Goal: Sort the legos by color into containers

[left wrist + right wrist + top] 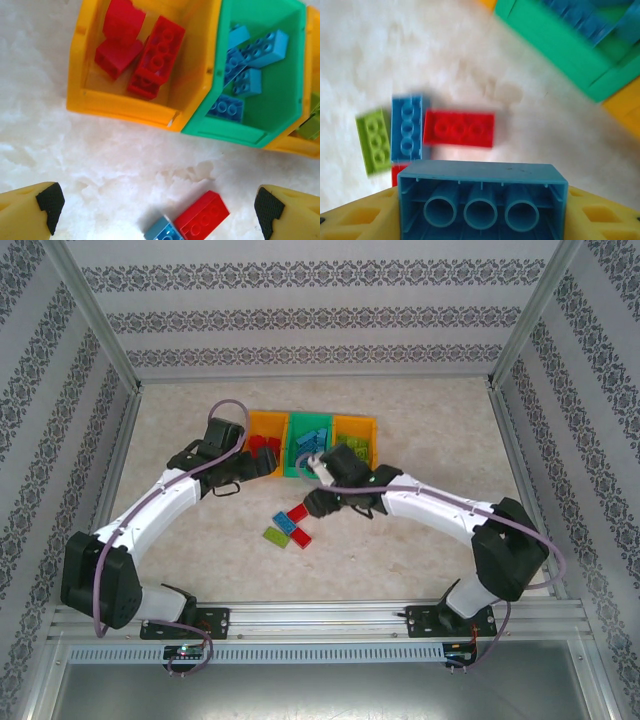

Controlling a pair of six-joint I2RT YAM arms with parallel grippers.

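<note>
Next, my right gripper carries the blue lego outward and lets it go over the green bin (296, 470) (607, 32), which holds blue legos.
The containers stand in a row at the back: a left orange bin (252, 430) holding red legos (155, 57), a green bin (296, 470) holding blue legos (245, 65), and a right orange bin (372, 435) with lime ones (311, 125). My right gripper (482, 212) is shut on a blue lego (482, 197), its hollow underside facing the camera, lifted above the loose bricks. On the table lie a red lego (459, 129), a blue one (407, 127) and a lime one (374, 141). My left gripper (157, 210) hangs open in front of the left orange bin (125, 107).
Another red brick (300, 537) lies in the same loose cluster in front of the bins. The left gripper (270, 462) and right gripper (316, 502) are close together near the bins' front edge. Metal frame posts and patterned walls border the table.
</note>
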